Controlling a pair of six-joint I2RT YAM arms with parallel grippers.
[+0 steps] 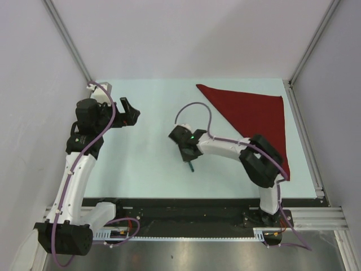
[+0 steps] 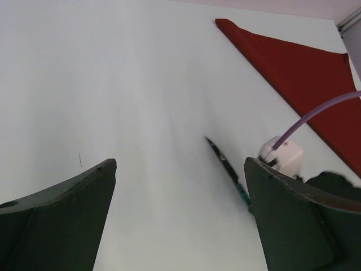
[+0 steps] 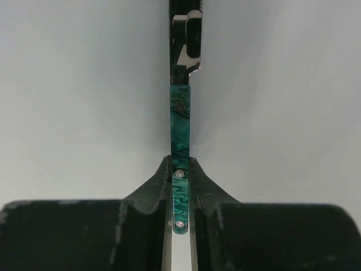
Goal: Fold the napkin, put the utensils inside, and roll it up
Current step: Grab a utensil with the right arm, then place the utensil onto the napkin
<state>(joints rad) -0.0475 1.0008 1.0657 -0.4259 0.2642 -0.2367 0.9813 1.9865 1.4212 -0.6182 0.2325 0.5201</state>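
Note:
My right gripper needs to go to the right in the top view, just inside the napkin's long edge [image 1: 242,123], to release the knife, because it is off the napkin.
The dark red napkin [image 1: 254,116] lies as a triangle at the back right of the table; it also shows in the left wrist view [image 2: 299,73]. My right gripper [image 1: 189,157] is at the table's middle, shut on the teal-green handle of the knife [image 3: 180,130]. The right wrist view shows the fingers [image 3: 161,180] pressed on both sides of the handle, with the dark blade pointing away. The knife also shows in the top view [image 1: 191,166] and the left wrist view [image 2: 225,164]. My left gripper [image 1: 131,113] is open and empty at the left, well apart from the knife [image 2: 180,214].
The right arm's elbow [image 1: 262,161] hangs over the napkin's near corner. White walls and metal posts [image 1: 67,39] enclose the table. A black strip [image 1: 186,206] runs along the near edge. A purple cable [image 1: 194,107] loops over the right wrist.

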